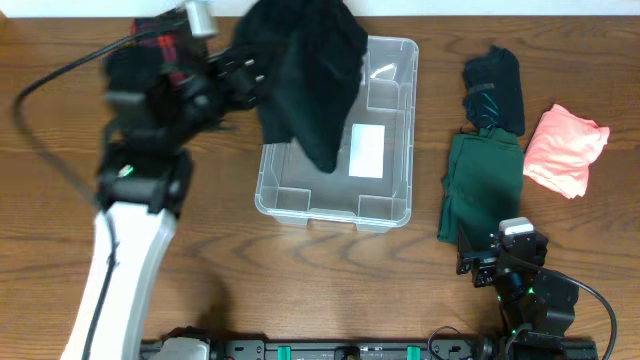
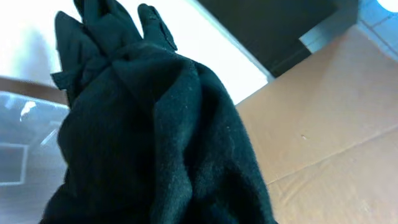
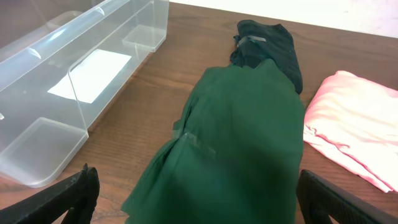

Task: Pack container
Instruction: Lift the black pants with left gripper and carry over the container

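Note:
The left gripper shifts toward the white label [image 1: 366, 150] next, then lowers, since the black garment still hangs partly past the container's side.
The clear plastic container [image 1: 385, 205] sits at the table's middle, with a white label [image 1: 366, 150] on its bottom. My left gripper [image 1: 248, 72] is shut on a black garment [image 1: 305, 70] and holds it hanging over the container's left half. The garment fills the left wrist view [image 2: 149, 137] and hides the fingers. My right gripper [image 3: 196, 199] is open, low near the front edge, its fingers either side of a dark green garment [image 3: 236, 149]. The container also shows in the right wrist view [image 3: 74, 74].
Right of the container lie the dark green garment [image 1: 480, 185], a black garment [image 1: 495, 85] behind it and a pink garment [image 1: 565, 148] at the far right. A red and black item [image 1: 165, 45] lies at the back left under my left arm.

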`<state>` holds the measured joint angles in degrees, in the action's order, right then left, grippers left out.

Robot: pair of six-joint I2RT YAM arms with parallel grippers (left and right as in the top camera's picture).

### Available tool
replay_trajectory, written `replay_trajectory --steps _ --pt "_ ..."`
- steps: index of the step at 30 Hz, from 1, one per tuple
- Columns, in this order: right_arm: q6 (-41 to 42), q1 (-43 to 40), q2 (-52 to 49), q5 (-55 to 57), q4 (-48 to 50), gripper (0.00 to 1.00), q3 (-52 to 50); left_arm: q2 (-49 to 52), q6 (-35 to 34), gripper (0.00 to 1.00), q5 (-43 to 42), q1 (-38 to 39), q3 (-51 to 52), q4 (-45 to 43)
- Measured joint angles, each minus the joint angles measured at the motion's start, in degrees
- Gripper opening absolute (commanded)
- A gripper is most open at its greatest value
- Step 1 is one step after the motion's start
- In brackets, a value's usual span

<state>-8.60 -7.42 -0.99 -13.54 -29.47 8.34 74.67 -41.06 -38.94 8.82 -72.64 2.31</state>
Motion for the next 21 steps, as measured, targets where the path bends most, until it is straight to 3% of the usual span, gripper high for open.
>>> replay_trajectory --steps 9,21 --pt "0.0 0.0 0.0 0.0 0.0 0.99 0.0 12.8 -8.0 0.06 5.2 3.8 0.1 -12.0" --pt "0.0 0.0 0.0 0.0 0.0 0.99 0.0 25.3 -18.2 0.06 8.0 6.7 0.1 -14.2"
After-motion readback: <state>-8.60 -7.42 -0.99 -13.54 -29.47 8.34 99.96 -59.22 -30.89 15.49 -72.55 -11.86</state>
